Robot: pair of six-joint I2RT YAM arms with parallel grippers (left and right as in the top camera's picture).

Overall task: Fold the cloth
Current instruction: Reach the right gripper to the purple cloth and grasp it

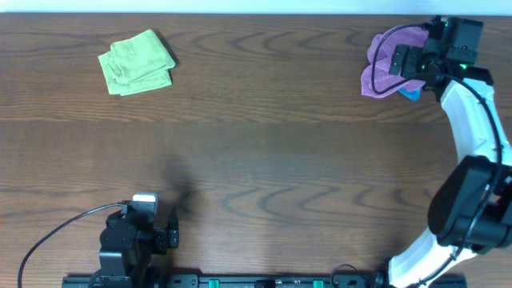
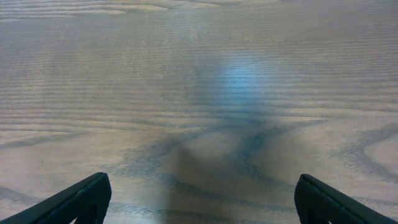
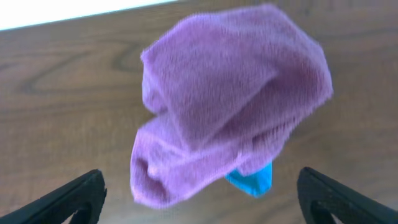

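The rolled near edge (image 1: 384, 72) (image 3: 194, 142) of the purple cloth's upper fold stands out over the layer of cloth beneath, so my right gripper needs to move down onto it next.
The lilac-purple cloth (image 1: 382, 60) lies crumpled in a heap at the far right of the table, near the back edge. In the right wrist view the cloth (image 3: 230, 99) fills the middle, its lower roll reaching down between the two fingers. My right gripper (image 1: 400, 62) (image 3: 200, 190) hovers over it, open, both fingers well clear of the fabric on either side. My left gripper (image 1: 172, 234) (image 2: 202, 190) is at the front left, open over bare wood with nothing between its fingers.
A small bright-blue cloth (image 1: 410, 94) (image 3: 255, 179) peeks out from under the purple one. A lime-green folded cloth (image 1: 138, 62) lies at the back left. The wooden table (image 1: 264, 144) ends at a white back edge (image 3: 74, 14) just past the purple cloth.
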